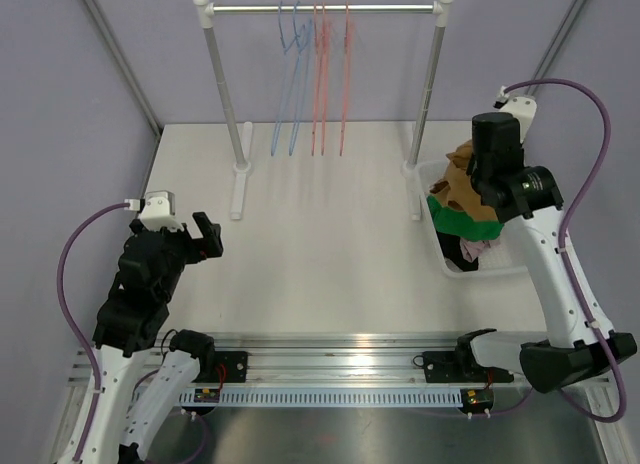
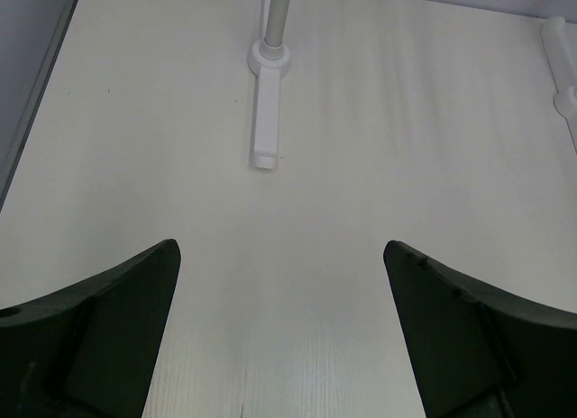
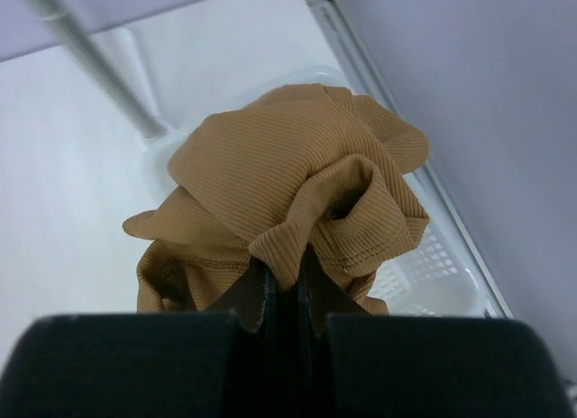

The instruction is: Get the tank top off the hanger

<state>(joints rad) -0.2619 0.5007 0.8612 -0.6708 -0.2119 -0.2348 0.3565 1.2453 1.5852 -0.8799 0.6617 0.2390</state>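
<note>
Next, my right gripper lowers toward the clothes (image 1: 464, 223) inside the white basket and releases the tan tank top there, since it already hangs over the basket.
My right gripper (image 3: 288, 278) is shut on a bunched tan ribbed tank top (image 3: 288, 175) and holds it over the white basket (image 3: 433, 274) at the table's right side. In the top view the tank top (image 1: 462, 174) hangs below the right wrist (image 1: 497, 149). Bare blue and red hangers (image 1: 315, 74) hang on the white rack's rail (image 1: 320, 7). My left gripper (image 2: 279, 346) is open and empty over bare table at the left; it also shows in the top view (image 1: 205, 236).
The basket (image 1: 500, 272) holds other clothes, a green piece (image 1: 452, 216) among them. The rack's two posts and feet (image 1: 238, 189) stand on the far half of the table. A rack foot (image 2: 267, 112) lies ahead of my left gripper.
</note>
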